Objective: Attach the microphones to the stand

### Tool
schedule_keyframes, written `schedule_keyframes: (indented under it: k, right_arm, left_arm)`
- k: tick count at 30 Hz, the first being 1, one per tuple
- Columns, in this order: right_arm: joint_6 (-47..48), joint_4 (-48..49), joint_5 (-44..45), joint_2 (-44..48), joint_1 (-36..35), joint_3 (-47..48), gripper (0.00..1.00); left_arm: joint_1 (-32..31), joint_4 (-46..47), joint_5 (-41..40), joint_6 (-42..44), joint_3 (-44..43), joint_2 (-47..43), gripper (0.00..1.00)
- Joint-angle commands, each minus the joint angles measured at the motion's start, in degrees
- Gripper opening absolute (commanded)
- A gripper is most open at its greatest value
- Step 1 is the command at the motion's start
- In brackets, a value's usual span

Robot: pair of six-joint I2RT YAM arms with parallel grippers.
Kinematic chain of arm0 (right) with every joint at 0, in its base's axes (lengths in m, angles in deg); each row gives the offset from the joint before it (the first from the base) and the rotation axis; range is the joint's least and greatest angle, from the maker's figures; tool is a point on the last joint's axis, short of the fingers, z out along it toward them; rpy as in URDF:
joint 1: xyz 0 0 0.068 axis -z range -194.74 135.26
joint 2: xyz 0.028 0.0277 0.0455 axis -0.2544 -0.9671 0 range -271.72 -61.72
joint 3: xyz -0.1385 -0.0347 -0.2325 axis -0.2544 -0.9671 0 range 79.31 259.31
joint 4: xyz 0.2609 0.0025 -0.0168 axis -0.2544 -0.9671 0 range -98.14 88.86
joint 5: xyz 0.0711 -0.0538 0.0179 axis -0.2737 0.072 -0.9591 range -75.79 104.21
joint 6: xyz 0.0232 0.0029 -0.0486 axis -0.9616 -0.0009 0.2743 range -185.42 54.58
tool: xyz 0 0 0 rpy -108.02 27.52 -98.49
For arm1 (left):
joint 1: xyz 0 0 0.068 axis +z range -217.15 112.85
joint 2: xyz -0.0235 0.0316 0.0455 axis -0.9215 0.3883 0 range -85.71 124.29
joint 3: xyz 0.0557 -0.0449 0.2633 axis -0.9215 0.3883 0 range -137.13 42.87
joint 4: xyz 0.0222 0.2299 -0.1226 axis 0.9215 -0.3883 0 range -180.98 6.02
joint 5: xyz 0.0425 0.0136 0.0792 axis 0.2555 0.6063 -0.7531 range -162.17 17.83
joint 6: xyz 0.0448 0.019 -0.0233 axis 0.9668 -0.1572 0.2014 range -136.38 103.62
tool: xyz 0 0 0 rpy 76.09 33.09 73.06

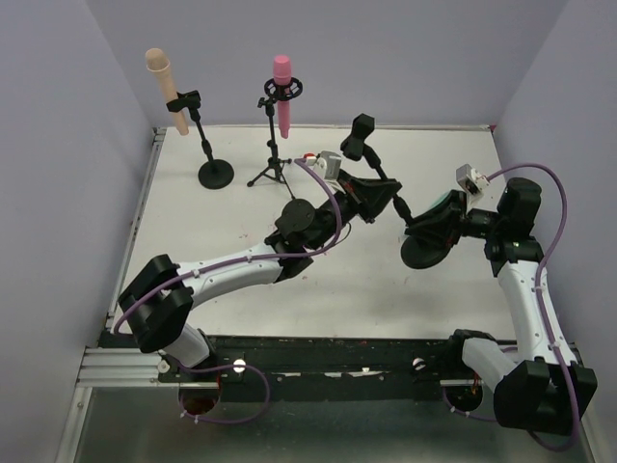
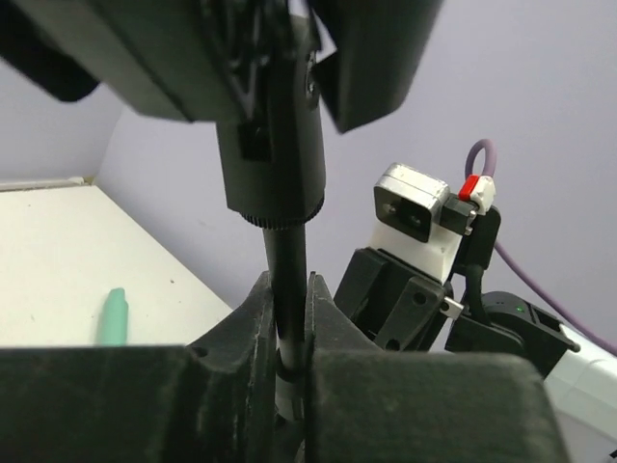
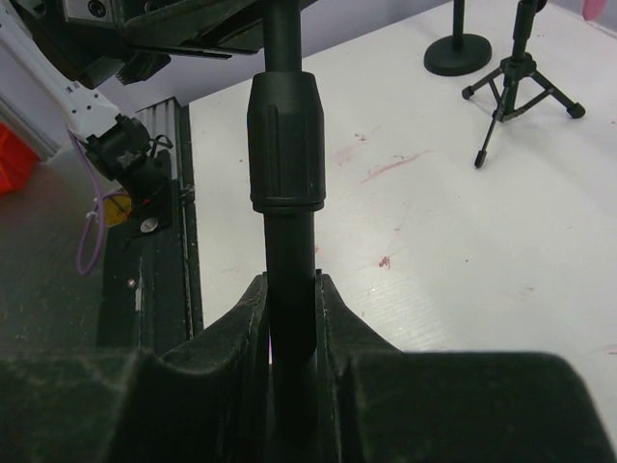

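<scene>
My left gripper swings down and left in the top view next, righting the leaning stand, and releases, as clear tabletop lies below and to that side.
A peach-beige microphone (image 1: 166, 87) sits clipped in a round-base stand (image 1: 215, 174) at the back left. A pink microphone (image 1: 281, 82) sits in a tripod stand (image 1: 273, 169). A third black stand (image 1: 429, 253) with a round base leans left, its empty clip (image 1: 359, 135) at the top. My left gripper (image 1: 386, 200) is shut on its upper pole (image 2: 286, 280). My right gripper (image 1: 427, 230) is shut on its lower pole (image 3: 289, 289), below the collar (image 3: 286, 145). The teal-green microphone (image 1: 445, 204) lies on the table, mostly hidden by my right gripper; its tip shows in the left wrist view (image 2: 113, 316).
Purple walls close in the white table (image 1: 241, 222) on the left, back and right. The two filled stands also show at the top right of the right wrist view (image 3: 458, 53). The black rail (image 1: 318, 357) runs along the near edge.
</scene>
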Motion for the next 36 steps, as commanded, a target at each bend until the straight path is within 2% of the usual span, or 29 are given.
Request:
schedule_keyframes:
  k: [1,2,6,7,8,9,11,13,14,16,20,25,30,33,36]
  right_arm:
    - [-0.5,1.8,-6.3,0.5,-0.2,0.0,0.04]
    - [-0.5,1.8,-6.3,0.5,-0.2,0.0,0.05]
    - [-0.5,1.8,-6.3,0.5,-0.2,0.0,0.09]
    - [-0.5,1.7,-6.5,0.5,-0.2,0.0,0.11]
    - [-0.4,1.6,-6.4,0.5,-0.3,0.1,0.17]
    - [-0.3,1.4,-6.3,0.5,-0.3,0.1,0.29]
    - [0.6,0.6,-6.3,0.5,-0.2,-0.1,0.63]
    - [3.7,-2.1,-6.8,0.5,-0.2,0.0,0.9]
    - [5.3,-3.8,-6.8,0.6,-0.2,0.1,0.96]
    - [7.2,-5.3,-6.4,0.6,-0.2,0.3,1.0]
    - [8.1,-5.5,-5.0,-0.1,-0.1,0.2,1.0]
    - [10.8,-7.4,-0.8,-1.6,0.2,0.4,1.0]
    - [14.8,-11.1,4.0,-3.5,0.4,1.5,1.0]
    - [16.4,-12.6,5.0,-4.2,0.5,2.0,1.0]
    - [16.6,-12.6,5.3,-4.5,0.5,1.9,1.0]
  left_arm:
    - [-0.2,1.6,-0.8,1.9,-1.1,0.3,0.06]
    - [-0.2,2.5,-0.8,2.2,-0.7,0.1,0.01]
    - [0.6,4.7,0.5,3.0,1.3,-0.9,0.0]
    - [0.9,5.0,1.0,3.0,1.9,-1.3,0.0]
    - [1.3,5.4,1.3,3.2,2.7,-1.8,0.0]
    - [1.6,5.6,1.8,3.2,3.3,-2.4,0.0]
    - [2.5,6.1,2.8,3.4,5.1,-3.7,0.0]
    - [3.5,6.6,4.8,4.1,7.2,-5.4,0.0]
    - [4.0,6.6,5.9,4.7,8.2,-6.8,0.0]
    - [5.2,4.9,8.5,6.2,10.2,-9.5,0.0]
    - [8.3,-0.9,14.2,10.4,14.5,-15.0,0.0]
    - [12.3,-16.0,22.4,21.6,16.0,-21.2,0.0]
    - [13.6,-32.0,24.2,34.0,13.2,-22.7,0.0]
    - [14.4,-33.4,24.0,37.2,13.3,-22.1,0.0]
    - [15.4,-29.4,25.4,36.8,15.5,-21.3,0.0]
